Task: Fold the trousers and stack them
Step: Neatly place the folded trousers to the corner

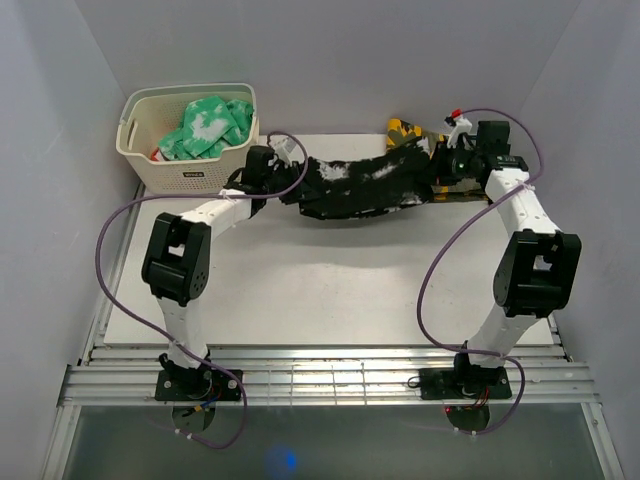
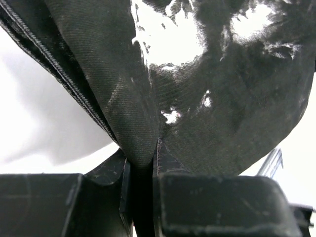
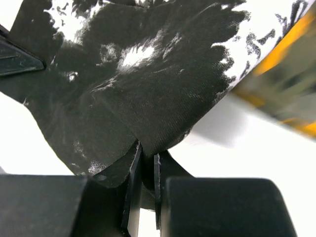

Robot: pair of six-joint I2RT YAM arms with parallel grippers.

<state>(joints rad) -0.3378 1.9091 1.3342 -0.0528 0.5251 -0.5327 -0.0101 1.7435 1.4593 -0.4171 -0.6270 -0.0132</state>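
My right gripper goes to the right in the top view next, then down onto the camouflage garment to release, because the trousers [image 1: 360,185] still hang mostly beside it.
The trousers [image 1: 360,185], black with white splatter, are stretched in a sagging band across the far part of the table between both arms. My left gripper [image 1: 272,172] is at their left end. In the left wrist view its jaws [image 2: 143,160] are shut on a fold of the black fabric [image 2: 222,98]. My right gripper [image 1: 447,165] holds the right end. Seen from the right wrist, its jaws [image 3: 147,157] pinch an edge of the speckled cloth [image 3: 148,89], which hangs above the white surface.
A cream basket [image 1: 185,178] at the back left holds a green-and-white garment [image 1: 208,125]. An olive, yellow and black camouflage garment [image 1: 405,130] lies at the back right, behind and under the trousers' right end. The white table [image 1: 320,290] reaches to the arm bases.
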